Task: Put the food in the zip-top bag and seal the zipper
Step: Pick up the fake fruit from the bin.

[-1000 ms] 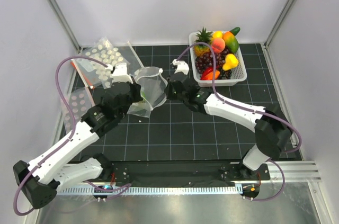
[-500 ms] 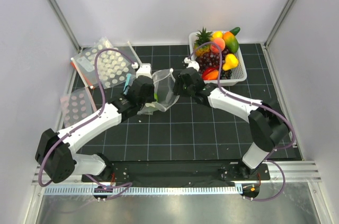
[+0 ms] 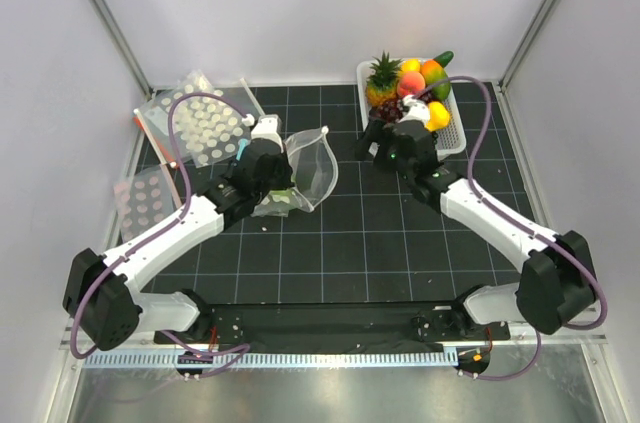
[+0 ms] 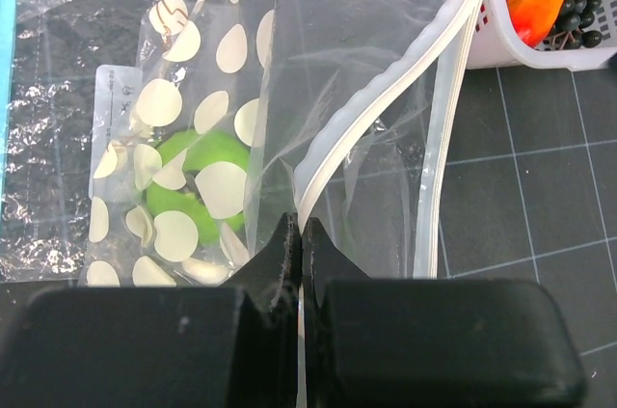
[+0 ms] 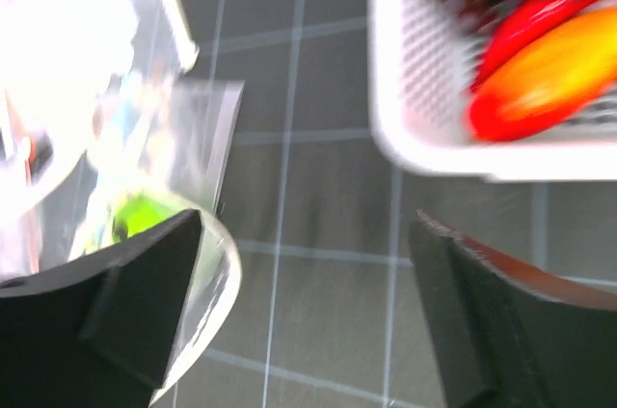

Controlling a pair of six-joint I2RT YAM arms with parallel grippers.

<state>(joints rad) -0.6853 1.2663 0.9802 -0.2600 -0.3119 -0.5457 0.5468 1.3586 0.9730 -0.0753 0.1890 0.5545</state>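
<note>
The right gripper moves outward over the side of the basket (image 3: pixel 450 148) next, then down onto the bunch of grapes.
The zip-top bag (image 3: pixel 308 168) lies on the black mat left of centre, with its mouth gaping towards the right. My left gripper (image 4: pixel 301 227) is shut on the middle of one side of the white zipper (image 4: pixel 386 109). A green food piece (image 4: pixel 183 186) shows through the dotted plastic. My right gripper (image 3: pixel 378 143) hangs open and empty between the bag and the basket. In the right wrist view the right gripper (image 5: pixel 304 234) has bare mat between its fingers, and the bag (image 5: pixel 188 128) curves past the left finger. More food (image 3: pixel 412 83) sits piled in the white basket (image 3: pixel 450 148).
Dotted clear sheets (image 3: pixel 195 121) lie at the back left, with another (image 3: pixel 145 198) nearer. A plain clear bag with a blue strip (image 4: pixel 43 119) lies beside the pouch. The basket's white wall (image 5: pixel 424 90) is close above my right fingers.
My right gripper has opened, let go of the bag's mouth and moved right towards the basket. The left gripper has kept its hold, and the bag now sags open on the mat.
</note>
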